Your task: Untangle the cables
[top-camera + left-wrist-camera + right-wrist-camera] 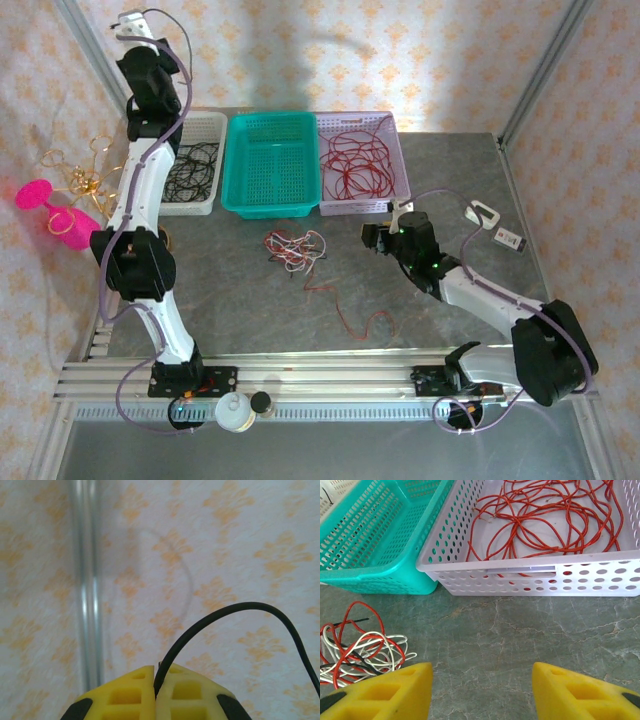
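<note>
My left gripper moves down over the white basket (194, 168) next and opens to release the thin black cable there, since more black cables already lie inside.
A small tangle of red, white and black cables (293, 248) (362, 650) lies mid-table, and one red strand (350, 305) trails from it toward the near edge. My right gripper (372, 238) (482, 672) hovers open just right of the tangle with nothing between its yellow fingers. My left gripper (128, 22) (156, 672) is raised high at the back left, shut on a thin black cable (225, 611) that arcs up and off to the right. More black cables (190, 170) lie in the left white basket, and red cables (355, 160) (545, 515) in the right one.
Three baskets line the back: white (212, 125), teal (270, 205) (375, 575) and pale lilac (398, 150) (520, 577). A gold wire stand (85, 180) and pink pieces (35, 195) sit at far left. A small white device (495, 225) lies at right, and two jars (240, 408) by the front rail.
</note>
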### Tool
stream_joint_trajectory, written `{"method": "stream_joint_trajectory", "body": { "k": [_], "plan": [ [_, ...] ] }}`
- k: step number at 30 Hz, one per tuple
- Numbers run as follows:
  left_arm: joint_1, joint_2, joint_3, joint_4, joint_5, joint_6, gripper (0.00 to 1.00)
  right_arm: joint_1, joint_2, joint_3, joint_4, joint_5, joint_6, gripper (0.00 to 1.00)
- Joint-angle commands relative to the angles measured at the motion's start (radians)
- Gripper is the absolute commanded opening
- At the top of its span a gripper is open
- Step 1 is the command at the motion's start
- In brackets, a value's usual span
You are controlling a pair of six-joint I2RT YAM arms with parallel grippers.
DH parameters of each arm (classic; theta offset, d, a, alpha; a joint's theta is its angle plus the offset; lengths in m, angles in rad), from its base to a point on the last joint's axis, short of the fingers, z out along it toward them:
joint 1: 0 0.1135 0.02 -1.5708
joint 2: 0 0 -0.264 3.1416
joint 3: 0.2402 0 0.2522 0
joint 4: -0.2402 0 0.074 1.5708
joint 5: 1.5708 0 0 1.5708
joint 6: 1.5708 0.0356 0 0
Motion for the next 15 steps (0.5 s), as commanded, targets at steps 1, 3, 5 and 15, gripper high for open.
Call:
{"method": "stream_joint_trajectory", "body": {
  "k": [1,3,5,15],
  "plan": [
    [-0.012,0.041,0.026,-0.140,-0.151,-0.092,0.00,-0.005,0.007,0.011,0.009,-0.022,0.019,0.55],
    [-0.021,0.049,0.006,-0.155,-0.192,-0.103,0.00,-0.005,0.011,0.016,0.004,-0.024,0.018,0.55],
    [-0.023,0.062,0.000,-0.190,-0.198,-0.124,0.00,-0.005,0.010,0.017,-0.002,-0.022,0.019,0.55],
    [-0.047,0.137,-0.042,-0.286,-0.241,-0.168,0.00,-0.005,0.014,0.033,-0.032,0.001,-0.030,0.55]
  ]
}}
